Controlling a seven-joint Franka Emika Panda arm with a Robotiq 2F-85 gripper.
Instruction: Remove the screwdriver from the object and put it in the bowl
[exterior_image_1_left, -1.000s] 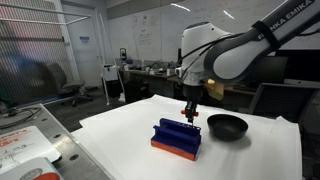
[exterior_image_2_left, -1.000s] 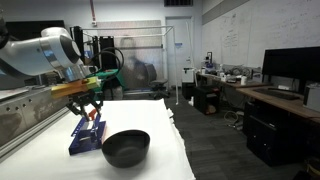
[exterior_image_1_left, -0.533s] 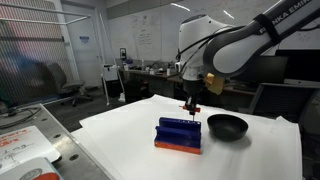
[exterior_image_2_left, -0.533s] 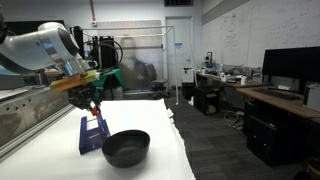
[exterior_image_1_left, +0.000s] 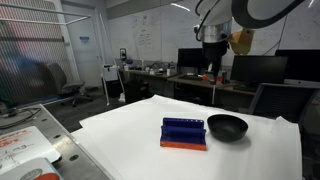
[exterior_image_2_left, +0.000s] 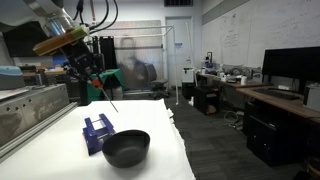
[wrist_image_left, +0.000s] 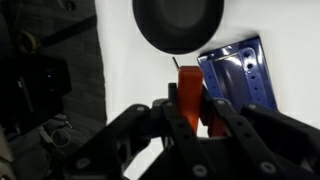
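Observation:
My gripper moves down and across toward the black bowl (exterior_image_1_left: 227, 126) (wrist_image_left: 179, 18) next. It brings the screwdriver's stem inside the bowl's rim, since the screwdriver hangs high and beside the bowl's opening.
My gripper (wrist_image_left: 188, 112) is shut on the screwdriver (wrist_image_left: 186, 95), whose red-orange handle sits between the fingers. It holds the tool high above the table in both exterior views (exterior_image_1_left: 211, 66) (exterior_image_2_left: 88, 70), with the thin shaft (exterior_image_2_left: 107, 99) pointing down. The blue ribbed holder (exterior_image_1_left: 184, 131) with its orange-red base stands on the white table, also in an exterior view (exterior_image_2_left: 97, 132) and in the wrist view (wrist_image_left: 240, 75). The black bowl (exterior_image_1_left: 227, 126) sits right beside the holder, and shows too in an exterior view (exterior_image_2_left: 126, 148) and in the wrist view (wrist_image_left: 178, 22). The bowl looks empty.
The white table (exterior_image_1_left: 120, 140) has an edge (exterior_image_2_left: 180, 150) close to the bowl. A tray with papers (exterior_image_1_left: 25, 150) lies beside the table. Desks with monitors (exterior_image_2_left: 290, 70) stand farther off.
The gripper has risen from the blue holder to well above the table, lifting the screwdriver out of it. The holder has shifted slightly on the table.

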